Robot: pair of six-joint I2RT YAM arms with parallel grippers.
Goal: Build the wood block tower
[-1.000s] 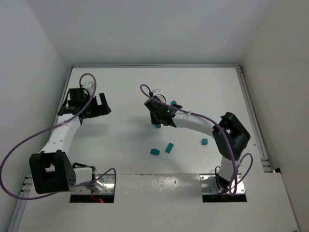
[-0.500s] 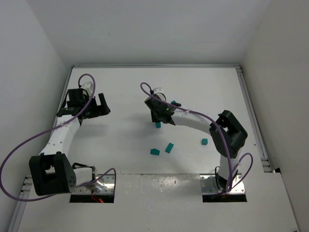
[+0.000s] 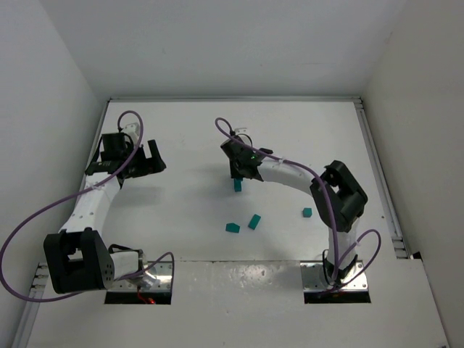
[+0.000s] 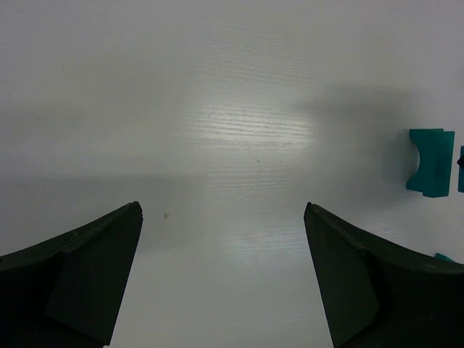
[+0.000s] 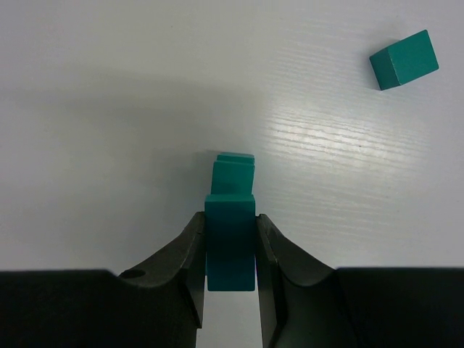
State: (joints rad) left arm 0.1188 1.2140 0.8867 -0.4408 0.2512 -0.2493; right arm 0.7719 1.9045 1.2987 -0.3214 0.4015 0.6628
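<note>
My right gripper moves down onto the tower's top (image 3: 238,186) (image 5: 233,176) next and releases the teal block there, since the tower stands directly under the held block.
My right gripper (image 5: 230,217) is shut on a teal wood block (image 5: 230,250), held upright between both fingers. Directly under it stands the tower (image 5: 234,172), a short stack of teal blocks; whether the held block rests on it I cannot tell. From above, the gripper (image 3: 237,175) hangs over the tower (image 3: 237,186) mid-table. A loose cube (image 5: 404,60) lies apart from it. My left gripper (image 4: 222,206) is open over bare table, far left (image 3: 148,159). An arch-cut teal block (image 4: 429,161) shows at its view's right edge.
Three loose teal blocks lie nearer the arm bases: one (image 3: 232,228), another (image 3: 254,221) and a small cube (image 3: 307,212). The white table is bounded by side walls, with a rail along its right edge (image 3: 377,167).
The right arm's elbow has swung left and its wrist shifted slightly back and right, showing more of the stack but covering a block beside it. The left arm has not moved.
</note>
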